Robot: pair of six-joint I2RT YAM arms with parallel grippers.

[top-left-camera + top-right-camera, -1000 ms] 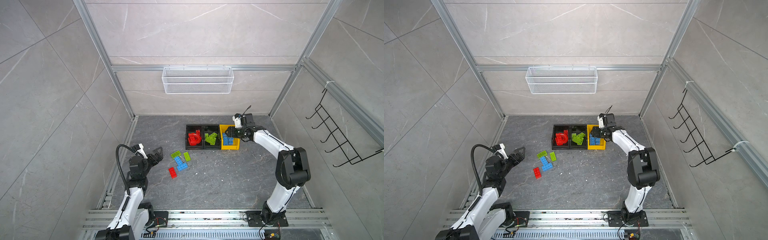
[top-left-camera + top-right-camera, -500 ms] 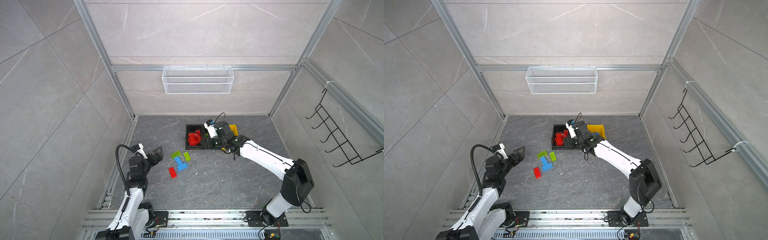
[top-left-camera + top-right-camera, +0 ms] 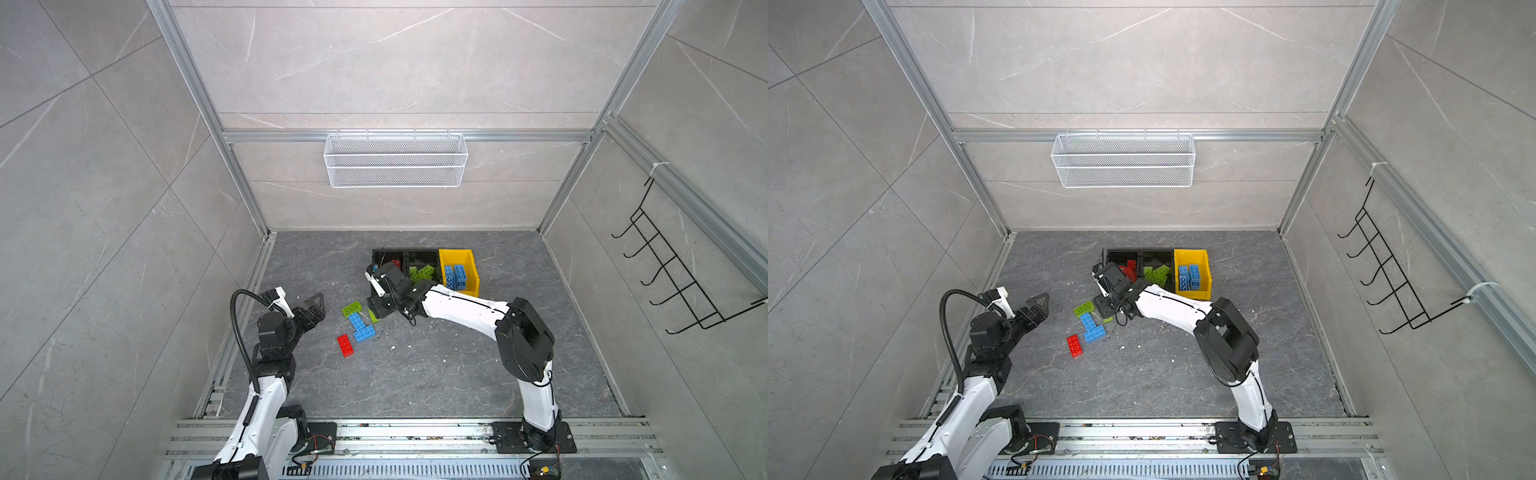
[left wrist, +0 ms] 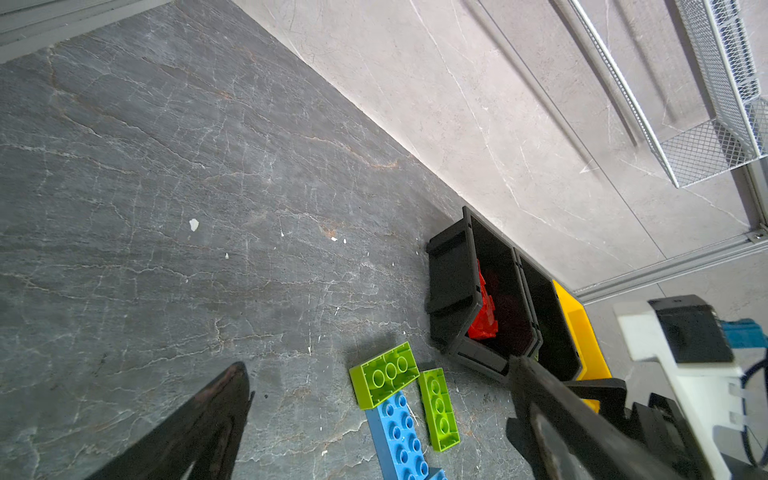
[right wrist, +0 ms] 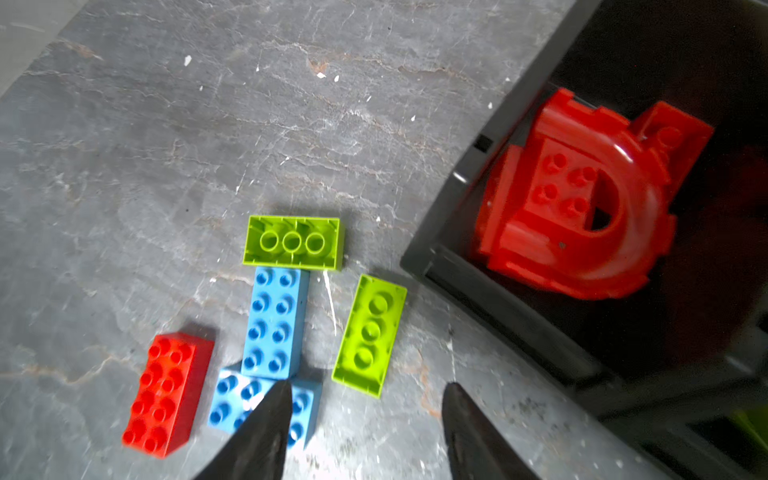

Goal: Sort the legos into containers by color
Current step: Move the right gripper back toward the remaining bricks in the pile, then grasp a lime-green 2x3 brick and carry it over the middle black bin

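My right gripper is above the narrow green brick (image 3: 373, 316) (image 5: 370, 334), which lies just past its fingers. I will lower the open fingers around the brick's long sides, which face them, and close.
Several loose legos lie on the grey floor left of the containers: an upturned green brick (image 3: 351, 308) (image 5: 293, 241), two blue bricks (image 3: 356, 321) (image 3: 364, 333), a red brick (image 3: 345, 345) and a narrow green brick (image 5: 370, 334). My right gripper (image 3: 378, 309) (image 5: 366, 388) hangs open and empty low over them, the narrow green brick just beyond its tips. The left gripper (image 3: 316, 305) (image 4: 378, 365) is open and empty, raised to the left of the pile. One black bin (image 3: 386, 251) holds red pieces, including the arch (image 5: 602, 216). The middle black bin (image 3: 423, 252) holds green bricks and the yellow bin (image 3: 463, 292) blue ones.
A white wire basket (image 3: 395, 160) hangs on the back wall above the bins. A black hook rack (image 3: 673, 282) is on the right wall. Aluminium posts and rails frame the floor. The right forearm (image 3: 457, 309) stretches in front of the bins.
My right arm has swung from over the yellow bin leftward past the bins and down to the loose bricks. The left arm has not moved.
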